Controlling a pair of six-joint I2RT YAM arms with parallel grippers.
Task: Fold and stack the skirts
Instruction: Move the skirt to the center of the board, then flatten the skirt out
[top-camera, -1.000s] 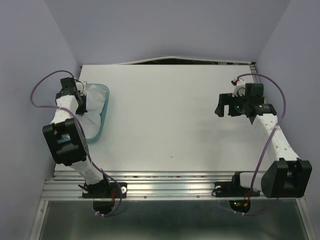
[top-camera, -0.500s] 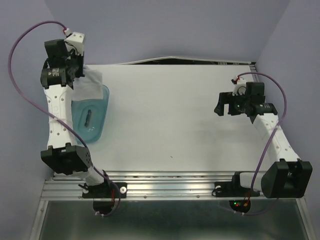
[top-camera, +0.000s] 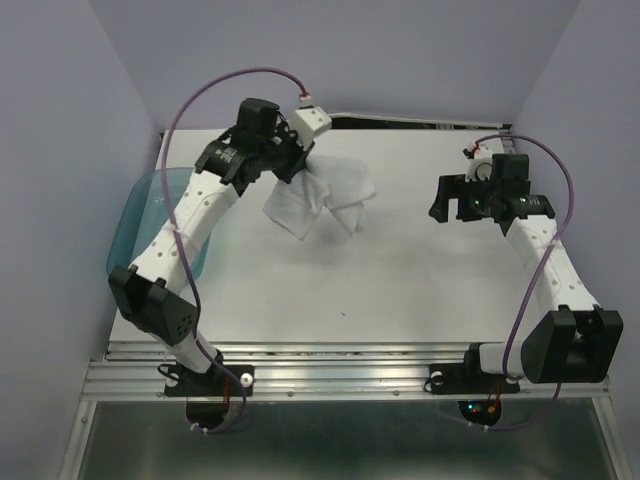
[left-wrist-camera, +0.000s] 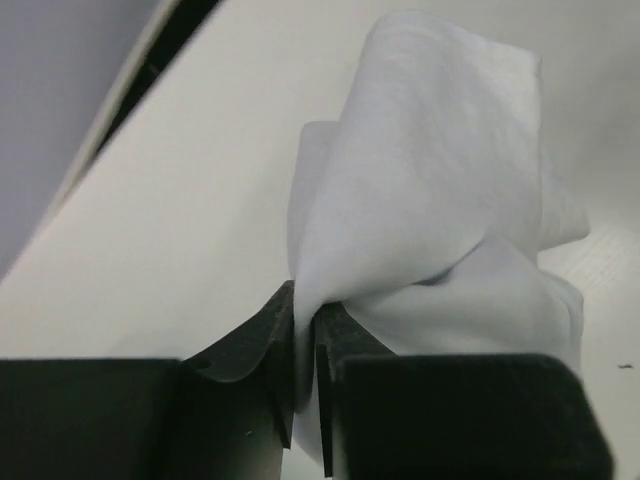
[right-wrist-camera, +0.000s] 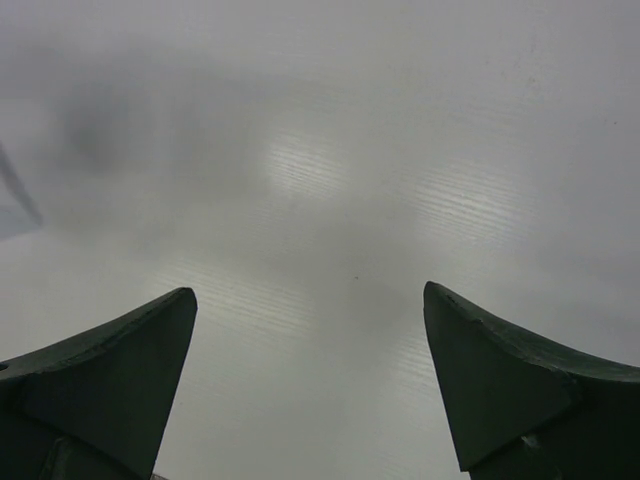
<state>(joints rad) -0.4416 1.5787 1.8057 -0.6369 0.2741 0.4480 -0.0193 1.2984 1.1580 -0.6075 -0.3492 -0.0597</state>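
Note:
My right gripper's empty fingers should next go left in the top view, back and down onto the skirt's unheld edge, once my left gripper has laid the skirt on the board.
A white skirt (top-camera: 320, 200) hangs crumpled from my left gripper (top-camera: 297, 165) above the far middle of the table. In the left wrist view the left gripper (left-wrist-camera: 305, 310) is shut on a pinch of the skirt (left-wrist-camera: 440, 210), which billows out in front of the fingers. My right gripper (top-camera: 447, 208) is open and empty at the right side of the table, well apart from the skirt. In the right wrist view the right gripper (right-wrist-camera: 310, 300) has its jaws wide apart over bare table.
A translucent teal tray (top-camera: 140, 215) stands at the left edge of the table (top-camera: 380, 290); my left arm hides part of it. A dark gap runs along the table's far edge (top-camera: 400, 122). Purple walls close in on both sides.
My left arm has lifted the skirt out of the teal tray and swung it right, over the far middle of the table. The right gripper has shifted only slightly.

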